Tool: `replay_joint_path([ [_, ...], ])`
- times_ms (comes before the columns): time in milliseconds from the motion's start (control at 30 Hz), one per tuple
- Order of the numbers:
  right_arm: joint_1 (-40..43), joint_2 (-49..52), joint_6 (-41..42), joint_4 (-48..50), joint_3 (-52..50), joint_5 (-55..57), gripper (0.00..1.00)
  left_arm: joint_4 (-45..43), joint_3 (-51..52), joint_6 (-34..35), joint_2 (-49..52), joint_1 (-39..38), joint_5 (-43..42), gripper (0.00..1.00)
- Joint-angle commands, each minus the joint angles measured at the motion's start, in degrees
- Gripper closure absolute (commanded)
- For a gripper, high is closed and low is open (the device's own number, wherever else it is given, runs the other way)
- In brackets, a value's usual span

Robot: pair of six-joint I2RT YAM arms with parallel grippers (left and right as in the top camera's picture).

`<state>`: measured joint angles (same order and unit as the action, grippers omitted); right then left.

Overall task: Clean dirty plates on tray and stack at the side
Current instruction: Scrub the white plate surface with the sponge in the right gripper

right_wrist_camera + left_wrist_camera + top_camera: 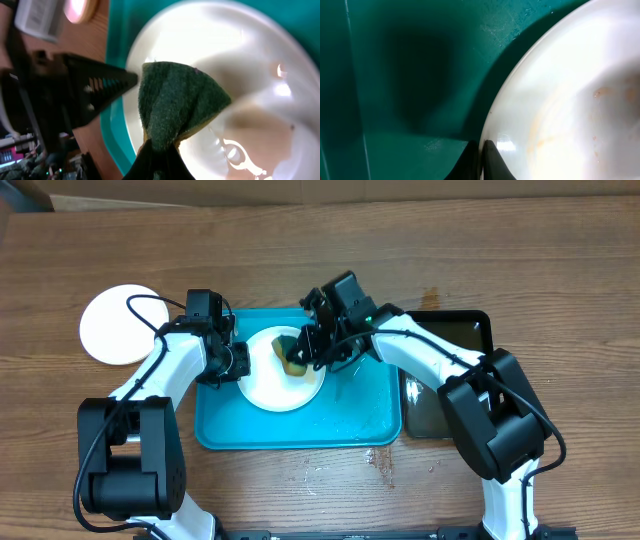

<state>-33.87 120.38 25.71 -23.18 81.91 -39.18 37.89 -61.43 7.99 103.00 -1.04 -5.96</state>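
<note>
The black tray lies open beside the turquoise one, so I need to raise my right gripper, cross to the right in the overhead view, lower into it and release.
A white plate (270,385) lies on the turquoise tray (350,415). My left gripper (236,362) is shut on the plate's left rim; in the left wrist view the jaws (481,162) pinch the rim of the plate (560,100), which bears faint orange-brown smears. My right gripper (305,345) is shut on a green and yellow sponge (292,356) held just above the plate; in the right wrist view the jaws (160,160) hold the sponge (175,100) over the plate (260,60). A second white plate (115,323) lies on the table at the left. No third plate shows.
A smaller black tray (460,335) sits just right of the turquoise tray, partly under my right arm. The wooden table (520,250) surrounds both trays. The turquoise tray floor (395,75) shows wet specks beside the plate.
</note>
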Motion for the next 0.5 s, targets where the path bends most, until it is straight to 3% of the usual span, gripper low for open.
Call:
replay_joint_path([
  [0,-2.49,-0.94,0.09,2.69,-3.63,-0.92,0.96,-0.07,0.52,0.20,0.72,-0.11,-0.02,0.96],
  [267,-6.38,-0.76,0.04,6.84,-6.95,8.28,0.96,0.00,0.52,0.20,0.72,-0.11,-0.02,0.96],
  [467,-4.46,-0.81,-0.68,7.56,-7.17,15.17,0.96,0.00,0.52,0.20,0.72,-0.11,-0.02,0.96],
])
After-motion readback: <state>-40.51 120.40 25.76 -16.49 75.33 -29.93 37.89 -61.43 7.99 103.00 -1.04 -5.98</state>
